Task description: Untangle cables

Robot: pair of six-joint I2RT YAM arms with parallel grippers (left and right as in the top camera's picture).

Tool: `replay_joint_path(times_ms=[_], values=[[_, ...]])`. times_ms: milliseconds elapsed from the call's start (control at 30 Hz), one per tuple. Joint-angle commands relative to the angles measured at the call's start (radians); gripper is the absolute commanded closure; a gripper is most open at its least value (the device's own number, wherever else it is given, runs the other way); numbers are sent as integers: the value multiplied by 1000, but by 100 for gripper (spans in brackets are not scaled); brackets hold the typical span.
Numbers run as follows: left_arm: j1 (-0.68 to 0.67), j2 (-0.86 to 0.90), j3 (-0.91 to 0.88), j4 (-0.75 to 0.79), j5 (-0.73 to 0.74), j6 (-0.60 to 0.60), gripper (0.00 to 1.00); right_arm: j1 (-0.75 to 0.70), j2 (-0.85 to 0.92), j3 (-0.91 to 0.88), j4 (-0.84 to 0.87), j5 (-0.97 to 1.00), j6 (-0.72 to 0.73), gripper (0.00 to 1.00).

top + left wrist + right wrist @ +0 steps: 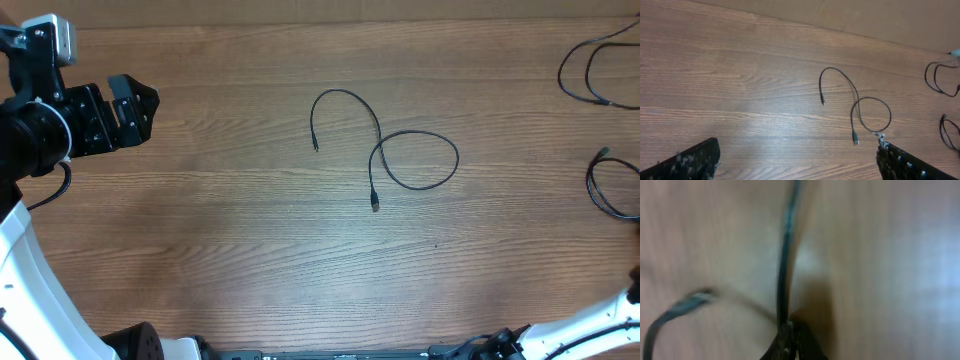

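I should next move my right gripper outward and release the cable beside the farther cable, which lies outward of the gripper.
One thin black cable (378, 128) lies alone at the table's middle, curled into a loop with both plug ends free; it also shows in the left wrist view (856, 96). Two more cables lie at the right edge, one farther back (561, 78) and one nearer (590, 185). My left gripper (143, 112) hovers at the far left, open and empty, its fingers spread wide (797, 165). The right gripper (790, 330) is outside the overhead view. In the blurred right wrist view it sits low over the wood, shut on a cable (785, 255) that runs away from its tips.
The wooden table (250, 230) fills every view. My right arm's white link (590, 320) enters at the bottom right corner. A second blurred black strand (675, 310) curves at the left of the right wrist view.
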Motion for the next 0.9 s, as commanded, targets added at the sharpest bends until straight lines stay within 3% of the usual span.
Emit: replay_joint_path(times_ms=[0, 267, 533, 733, 867], values=[[-8, -12, 1, -2, 15, 10, 1, 93, 8, -13, 36, -25, -24, 96], [-8, -13, 1, -2, 15, -4, 1, 224, 8, -11, 148, -14, -23, 96], [-8, -14, 1, -2, 15, -4, 1, 175, 2, 16, 23, 90, -23, 96], [-8, -14, 1, -2, 15, -8, 1, 119, -89, 29, -29, -106, -23, 96], [-8, -13, 1, -1, 16, -18, 1, 184, -258, 29, 19, -225, -86, 96]])
